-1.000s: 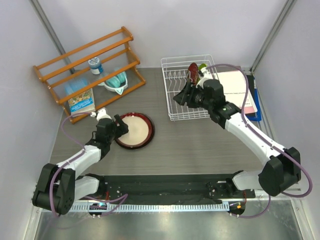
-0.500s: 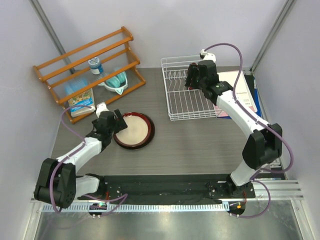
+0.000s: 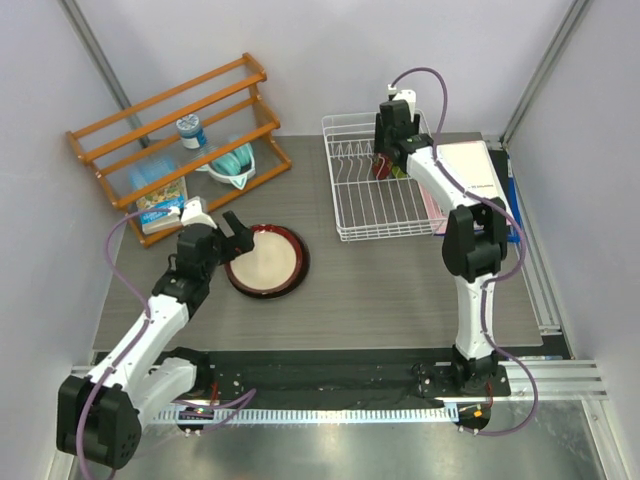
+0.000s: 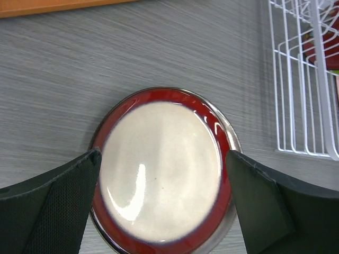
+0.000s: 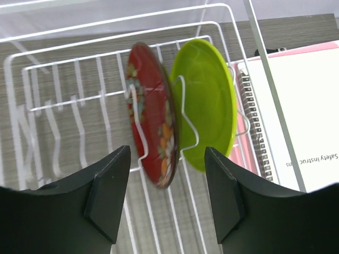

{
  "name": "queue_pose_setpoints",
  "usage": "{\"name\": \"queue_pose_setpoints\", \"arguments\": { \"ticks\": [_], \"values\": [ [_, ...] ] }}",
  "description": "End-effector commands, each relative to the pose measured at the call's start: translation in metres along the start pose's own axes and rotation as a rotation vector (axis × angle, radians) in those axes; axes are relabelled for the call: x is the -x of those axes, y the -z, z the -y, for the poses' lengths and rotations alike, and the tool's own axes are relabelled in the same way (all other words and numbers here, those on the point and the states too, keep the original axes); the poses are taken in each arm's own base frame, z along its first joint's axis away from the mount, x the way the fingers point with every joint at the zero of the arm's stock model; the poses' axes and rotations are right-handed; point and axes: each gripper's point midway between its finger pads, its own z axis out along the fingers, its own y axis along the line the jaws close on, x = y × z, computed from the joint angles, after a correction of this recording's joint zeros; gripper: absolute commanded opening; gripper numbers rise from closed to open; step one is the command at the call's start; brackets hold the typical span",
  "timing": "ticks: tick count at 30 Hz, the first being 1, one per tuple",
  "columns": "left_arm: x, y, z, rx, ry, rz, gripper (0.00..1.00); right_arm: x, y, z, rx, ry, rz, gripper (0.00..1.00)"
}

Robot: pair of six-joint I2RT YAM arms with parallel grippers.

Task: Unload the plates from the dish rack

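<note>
I will next lower my right gripper onto the upper rim of the patterned dark red plate (image 3: 383,166) and close on it. The plate's rim stands upright between my open fingers.
A red-rimmed plate (image 3: 266,260) (image 4: 161,172) with a cream centre lies flat on the table, and a darker rim shows under it. My left gripper (image 3: 233,240) (image 4: 162,153) hovers over its left edge, open, one finger on each side and not touching it. In the white wire dish rack (image 3: 350,215) (image 5: 79,106), a patterned dark red plate (image 3: 383,166) (image 5: 151,111) and a lime green plate (image 3: 399,170) (image 5: 209,100) stand upright side by side. My right gripper (image 3: 388,150) (image 5: 167,151) hangs open just above them, its jaws spanning the red plate's lower edge with nothing held.
An orange wooden shelf (image 3: 170,140) at the back left holds a teal bowl-like item (image 3: 232,165), a small bottle and a box. A white and pink spiral notebook (image 3: 470,175) (image 5: 296,106) lies right of the rack. The rack's corner (image 4: 302,106) is right of the flat plate.
My right arm swung from the rack's front to its back, over the two standing plates. My left gripper opened wide off the red-rimmed plate and lifted slightly.
</note>
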Motion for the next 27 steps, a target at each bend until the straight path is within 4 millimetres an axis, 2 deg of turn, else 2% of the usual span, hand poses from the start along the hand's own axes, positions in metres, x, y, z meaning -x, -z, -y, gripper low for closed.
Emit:
{"name": "queue_pose_setpoints", "arguments": {
  "ticks": [1, 3, 5, 10, 13, 14, 17, 21, 27],
  "values": [
    [0.012, 0.009, 0.02, -0.09, 0.012, 0.023, 0.99, 0.019, -0.021, 0.016, -0.07, 0.041, 0.036, 0.61],
    [0.009, 0.009, 0.019, -0.091, 0.011, 0.019, 0.99, 0.012, -0.034, 0.019, -0.101, 0.068, 0.024, 0.61],
    [0.008, 0.008, 0.02, -0.096, 0.009, 0.019, 1.0, 0.017, -0.038, 0.021, -0.106, 0.069, 0.029, 0.59],
    [-0.001, -0.001, 0.016, -0.085, 0.006, -0.008, 1.0, 0.01, -0.048, 0.019, -0.095, 0.084, 0.013, 0.48],
    [-0.004, -0.007, 0.018, -0.09, 0.011, -0.018, 0.99, 0.009, -0.048, 0.015, -0.064, 0.079, 0.008, 0.27],
    [-0.007, -0.009, 0.017, -0.087, 0.012, -0.022, 0.99, 0.011, -0.046, 0.014, -0.056, 0.078, 0.01, 0.11],
    [-0.01, -0.011, 0.016, -0.087, 0.019, -0.029, 0.99, 0.012, -0.045, 0.015, -0.062, 0.078, 0.011, 0.01],
    [-0.008, -0.009, 0.018, -0.097, 0.024, -0.021, 0.99, 0.018, -0.041, 0.018, -0.073, 0.08, 0.022, 0.01],
    [-0.008, -0.006, 0.019, -0.106, 0.03, -0.018, 1.0, 0.042, -0.016, 0.021, -0.126, 0.069, 0.097, 0.01]
  ]
}}
